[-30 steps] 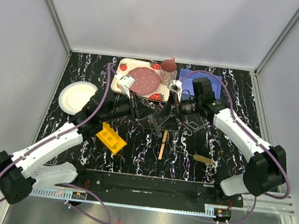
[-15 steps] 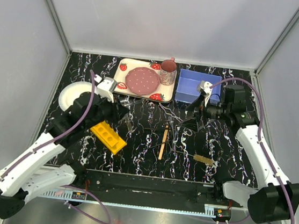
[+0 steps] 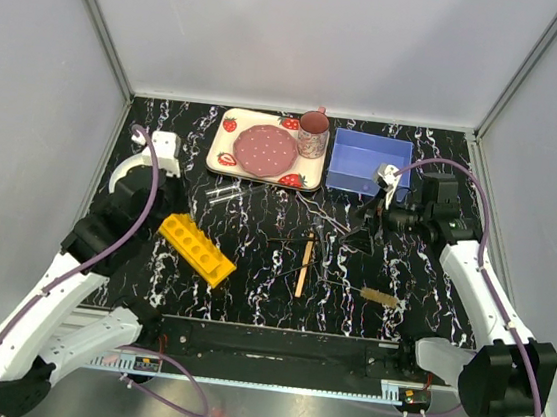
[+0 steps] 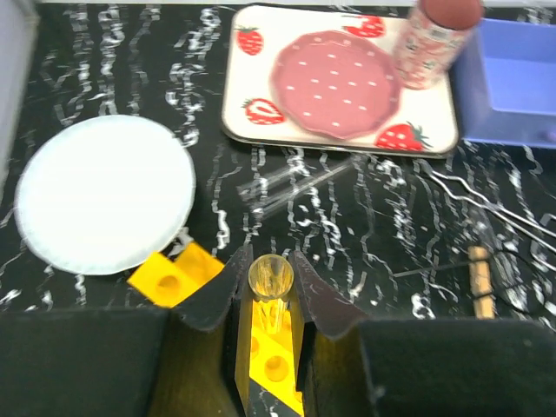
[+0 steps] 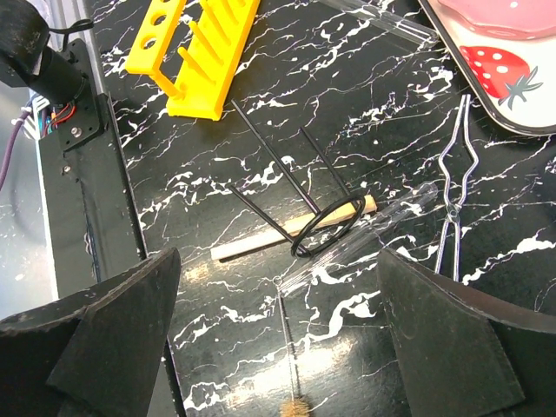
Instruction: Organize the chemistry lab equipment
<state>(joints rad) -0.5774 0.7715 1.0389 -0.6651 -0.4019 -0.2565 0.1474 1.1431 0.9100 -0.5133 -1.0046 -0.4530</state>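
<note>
My left gripper will lower toward the left in the wrist view and release the tube in the empty rack hole nearest the white plate (image 4: 168, 285), which lies below.
My left gripper (image 4: 271, 287) is shut on a clear glass tube (image 4: 271, 276), seen end-on and held over the yellow rack (image 4: 275, 365). From above, that gripper (image 3: 161, 202) hangs by the left end of the rack (image 3: 196, 250). Two more glass tubes (image 3: 225, 194) lie in front of the tray. My right gripper (image 5: 278, 347) is open above the table, nothing between its fingers. Beneath it lie a wooden stick (image 5: 295, 230), a black wire ring stand (image 5: 326, 221), another glass tube (image 5: 369, 233), wire tongs (image 5: 456, 174) and the brush (image 5: 295, 407). The top view shows this gripper (image 3: 362, 228) right of centre.
The strawberry tray (image 3: 226, 154) with pink plate and cup (image 3: 313, 132) stands at the back. A blue bin (image 3: 364, 163) sits to its right. A white plate (image 3: 124, 179) lies far left, partly under my left arm. The brush (image 3: 379, 298) lies near the front.
My left arm has pulled back from the middle to the left, carrying the tube over the rack. My right arm has drawn back to the right, its jaws spread a little wider.
</note>
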